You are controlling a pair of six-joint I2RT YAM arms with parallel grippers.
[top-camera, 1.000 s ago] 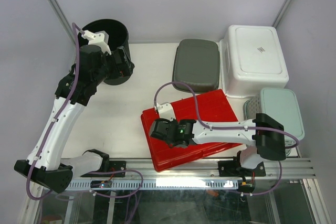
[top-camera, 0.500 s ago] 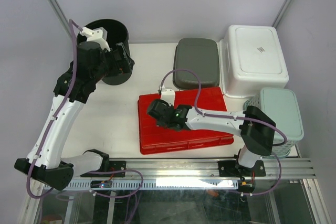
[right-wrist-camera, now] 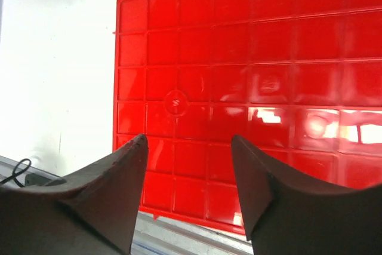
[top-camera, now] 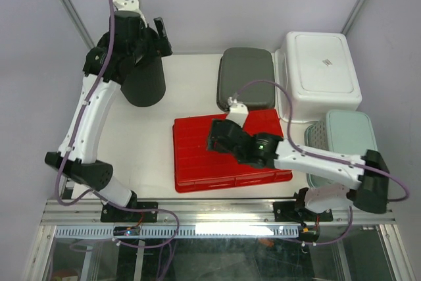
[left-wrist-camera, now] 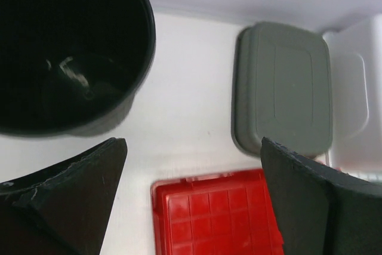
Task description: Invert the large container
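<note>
The left gripper will next lower its open fingers astride the black bucket's rim facing the grey tub (left-wrist-camera: 150, 43), because the bucket stands with its opening up.
The large red container (top-camera: 197, 159) lies flat on the white table with its ribbed underside facing up; it also shows as the red container (right-wrist-camera: 250, 70) in the right wrist view and the red container (left-wrist-camera: 209, 219) in the left wrist view. My right gripper (top-camera: 216, 141) hovers over its middle, and the right gripper (right-wrist-camera: 188, 138) stands open with nothing between the fingers. My left gripper (top-camera: 154, 39) is raised high at the back left; in its own view the left gripper (left-wrist-camera: 192, 144) is wide open and empty.
A black bucket (top-camera: 143, 82) stands upright at the back left, under the left arm. A grey upturned tub (top-camera: 247, 80), a white upturned bin (top-camera: 319, 70) and a pale green basket (top-camera: 352, 137) line the back right. A metal rail (top-camera: 217, 212) runs along the near edge.
The red container, askew in my right gripper, now lies flat and square. That gripper opened, let it go and shifted right. The left arm rose from beside the black bucket.
</note>
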